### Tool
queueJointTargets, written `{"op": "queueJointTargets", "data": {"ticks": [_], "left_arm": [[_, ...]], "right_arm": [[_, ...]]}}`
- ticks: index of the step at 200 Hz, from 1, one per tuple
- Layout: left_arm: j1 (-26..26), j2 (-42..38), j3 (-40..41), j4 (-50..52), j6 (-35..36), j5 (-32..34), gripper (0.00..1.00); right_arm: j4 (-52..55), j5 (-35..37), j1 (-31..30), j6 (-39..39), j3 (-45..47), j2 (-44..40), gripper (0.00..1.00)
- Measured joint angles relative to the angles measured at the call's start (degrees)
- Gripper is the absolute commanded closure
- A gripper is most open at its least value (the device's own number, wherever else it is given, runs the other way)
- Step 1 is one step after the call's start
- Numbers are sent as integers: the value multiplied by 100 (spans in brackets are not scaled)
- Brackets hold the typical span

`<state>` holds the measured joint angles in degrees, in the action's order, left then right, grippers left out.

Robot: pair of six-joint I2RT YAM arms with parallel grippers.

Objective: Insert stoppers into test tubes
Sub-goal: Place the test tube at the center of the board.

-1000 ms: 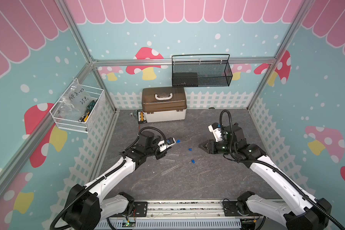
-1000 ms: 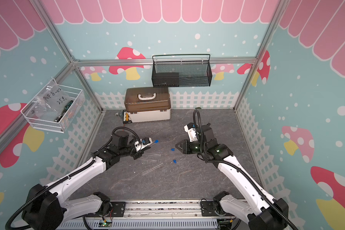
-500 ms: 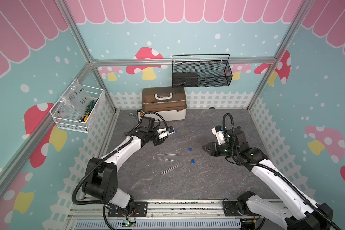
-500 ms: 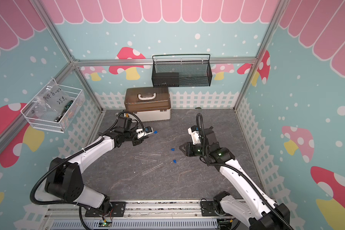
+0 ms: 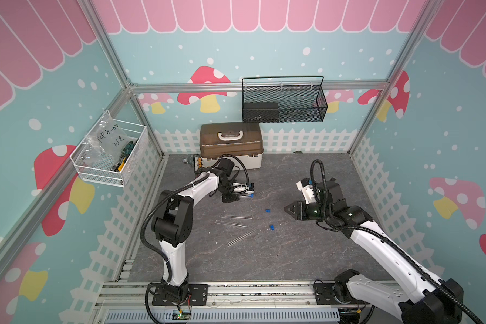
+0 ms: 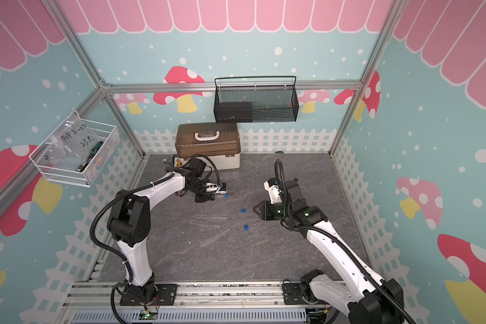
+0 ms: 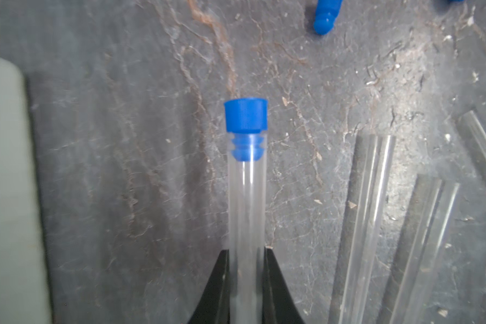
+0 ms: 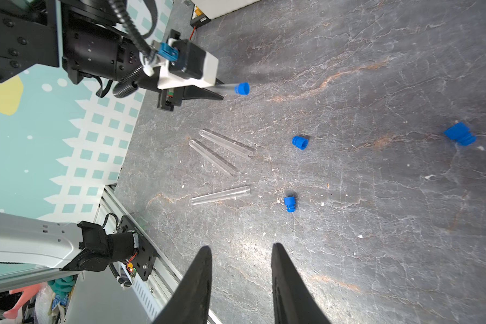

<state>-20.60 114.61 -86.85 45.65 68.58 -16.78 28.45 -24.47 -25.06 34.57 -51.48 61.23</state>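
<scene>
The capped tube already has its stopper seated, and the empty slate floor between the toolbox and the bare tubes lies below it. My left gripper needs to lower the tube onto that floor and release it.
My left gripper (image 7: 246, 251) is shut on a clear test tube (image 7: 246, 210) that has a blue stopper (image 7: 245, 115) seated in its mouth. In both top views the capped end (image 5: 251, 195) (image 6: 225, 195) points right, just above the floor near the toolbox. Three bare test tubes (image 5: 236, 216) (image 5: 230, 223) (image 5: 240, 238) lie on the slate floor mid-cell. Loose stoppers (image 5: 267, 210) (image 5: 271, 227) lie to their right, and the right wrist view shows a third (image 8: 459, 134). My right gripper (image 5: 286, 209) (image 8: 242, 246) hovers open and empty right of them.
A brown-lidded toolbox (image 5: 230, 143) stands against the back fence, just behind the left gripper. A black mesh basket (image 5: 284, 103) hangs on the back wall and a white wire basket (image 5: 110, 157) on the left wall. A metal rail (image 5: 236, 291) runs along the front edge.
The left arm has come down and carried the capped tube a little toward the back of the cell. The right gripper has barely shifted and stays open.
</scene>
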Motion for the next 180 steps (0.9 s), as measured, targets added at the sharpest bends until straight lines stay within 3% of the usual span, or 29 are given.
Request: {"op": "queueJointTargets", "data": {"ticks": [100,180], "left_arm": [[-221,645,-326,339,175,334,100],[-238,743,-411,361,177,343,91]], "right_arm": [[57,-59,33,-50,0,24,65],[76,-90,37,-66,0,24,65]]}}
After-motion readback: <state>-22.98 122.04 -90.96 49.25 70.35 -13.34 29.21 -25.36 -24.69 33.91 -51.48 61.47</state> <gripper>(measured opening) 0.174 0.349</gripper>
